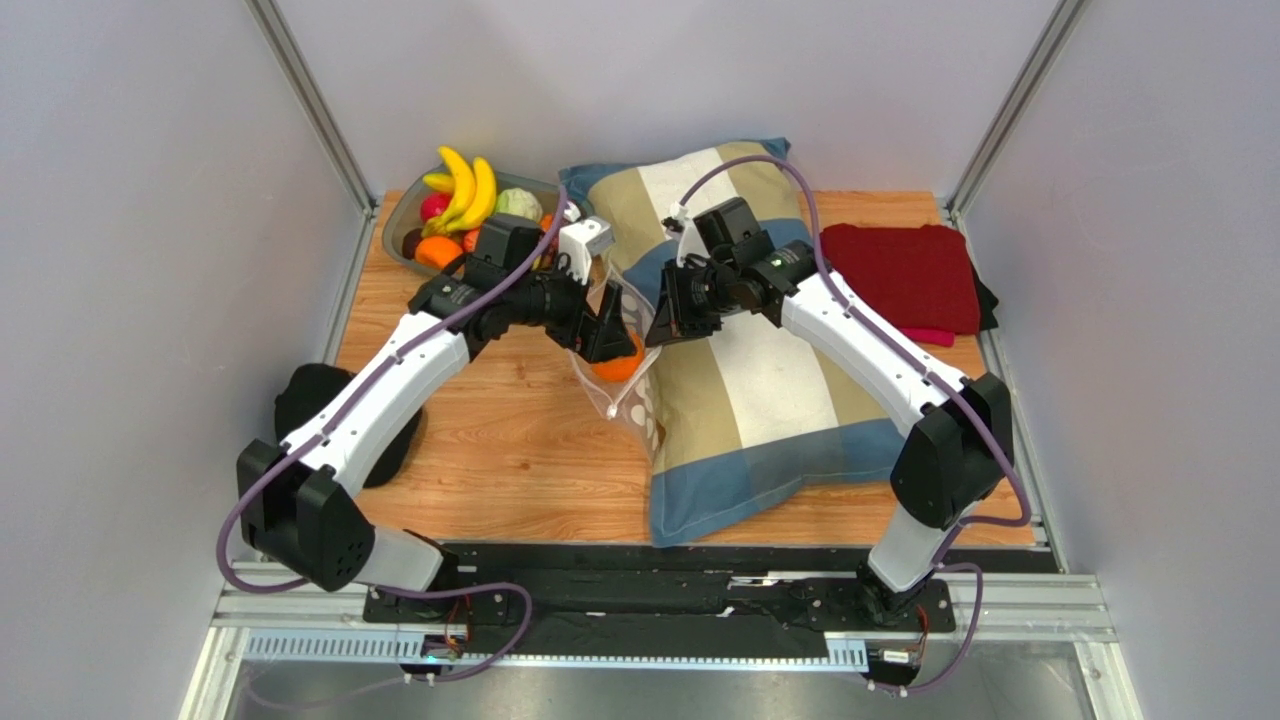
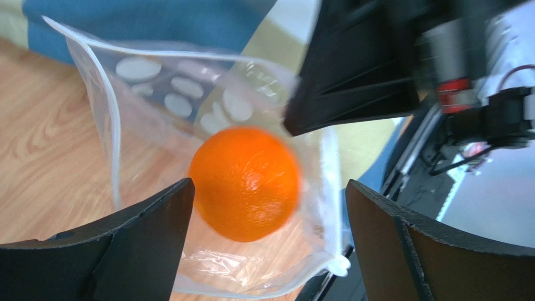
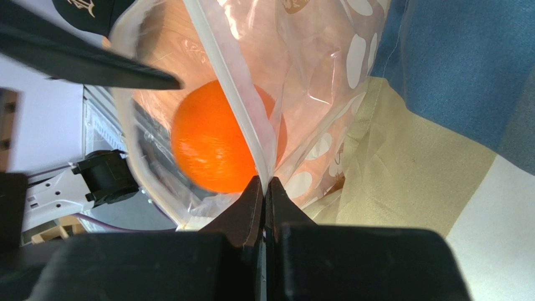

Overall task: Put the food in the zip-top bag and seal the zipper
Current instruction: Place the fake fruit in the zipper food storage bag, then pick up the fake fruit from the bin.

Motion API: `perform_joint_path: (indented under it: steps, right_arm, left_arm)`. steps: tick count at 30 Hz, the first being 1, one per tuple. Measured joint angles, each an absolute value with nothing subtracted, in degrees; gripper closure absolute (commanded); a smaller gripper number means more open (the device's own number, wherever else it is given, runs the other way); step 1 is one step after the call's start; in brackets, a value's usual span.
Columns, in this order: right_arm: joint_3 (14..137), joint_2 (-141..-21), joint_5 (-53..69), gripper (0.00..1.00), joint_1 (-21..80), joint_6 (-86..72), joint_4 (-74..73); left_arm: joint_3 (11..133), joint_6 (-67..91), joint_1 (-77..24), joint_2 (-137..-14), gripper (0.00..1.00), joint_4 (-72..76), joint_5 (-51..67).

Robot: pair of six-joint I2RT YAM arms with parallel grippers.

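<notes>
My left gripper will next move up and outward from the bag (image 1: 631, 398) to the bowl, then down onto the bananas' joined near end (image 1: 440, 228), because the orange is in the bag.
The clear dotted zip-top bag (image 1: 631, 398) hangs open between my two grippers, at the pillow's left edge. My right gripper (image 3: 265, 185) is shut on the bag's mouth edge, pinching the white zipper (image 3: 226, 81). My left gripper (image 2: 270, 194) is open over the mouth. An orange (image 2: 245, 183) sits loose between its fingers, touching neither, inside the bag's opening. It also shows through the plastic in the right wrist view, orange (image 3: 210, 141). More food lies in the grey bowl (image 1: 403, 240): bananas (image 1: 466, 188), a green cabbage (image 1: 519, 203) and an orange (image 1: 437, 252).
A large blue, beige and white pillow (image 1: 751, 375) covers the table's middle right. A dark red cloth (image 1: 902, 278) lies at the back right. Bare wood (image 1: 496, 435) shows in front of the bag. Grey walls close in both sides.
</notes>
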State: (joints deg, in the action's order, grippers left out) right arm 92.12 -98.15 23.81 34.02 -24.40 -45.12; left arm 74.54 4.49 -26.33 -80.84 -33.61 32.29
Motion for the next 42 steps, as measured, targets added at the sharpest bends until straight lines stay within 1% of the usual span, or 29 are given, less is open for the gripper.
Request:
perform_joint_path:
  steps: [4, 6, 9, 12, 16, 20, 25, 26, 29, 31, 35, 42]
  right_arm:
    - [92.1, -98.2, 24.7, 1.0, 33.1, -25.1, -45.1]
    - [92.1, -98.2, 25.1, 1.0, 32.8, -25.5, -45.1]
    - [92.1, -98.2, 25.5, 1.0, 32.6, -25.8, -45.0]
    - [92.1, -98.2, 25.8, 1.0, 32.5, -26.1, -44.8]
    - [92.1, -98.2, 26.3, 1.0, 32.5, -26.2, -44.7]
    - [91.9, -98.2, 26.6, 1.0, 32.4, -26.1, -44.5]
    - [91.9, -98.3, 27.0, 1.0, 32.0, -26.2, -44.4]
    - [91.9, -98.3, 27.1, 1.0, 32.0, -26.2, -44.3]
    - [91.9, -98.3, 27.2, 1.0, 32.0, -26.2, -44.2]
    - [91.9, -98.5, 27.4, 1.0, 32.0, -26.2, -43.9]
    - [91.9, -99.7, 27.7, 1.0, 32.0, -26.2, -43.8]
    - [91.9, -100.9, 27.9, 1.0, 31.9, -26.3, -43.8]
  left_arm:
    - [79.0, 3.3, -25.1, -78.3, 0.01, -34.4, 36.7]
    - [80.7, 3.6, -22.7, -76.9, 0.01, -34.0, 39.9]
    - [82.3, 5.2, -16.1, -76.1, 0.02, -32.2, 43.1]
    - [84.9, 5.1, -9.0, -78.2, 0.04, -30.6, 43.0]
    - [91.9, 2.9, -1.6, -86.3, 0.06, -29.4, 40.5]
    - [97.7, -2.0, 4.3, -97.4, 0.05, -26.7, 39.1]
    - [105.6, -7.5, 9.7, -111.5, 0.07, -25.9, 36.4]
    - [107.5, -8.3, 10.5, -114.3, 0.1, -25.6, 36.1]
    - [111.8, -10.3, 13.0, -120.8, 0.12, -24.3, 36.1]
    - [113.0, -11.6, 14.3, -123.7, 0.13, -23.2, 36.6]
    - [115.3, -14.4, 15.9, -128.6, 0.19, -22.2, 37.5]
    - [119.1, -17.6, 15.7, -134.1, 0.27, -21.6, 37.5]
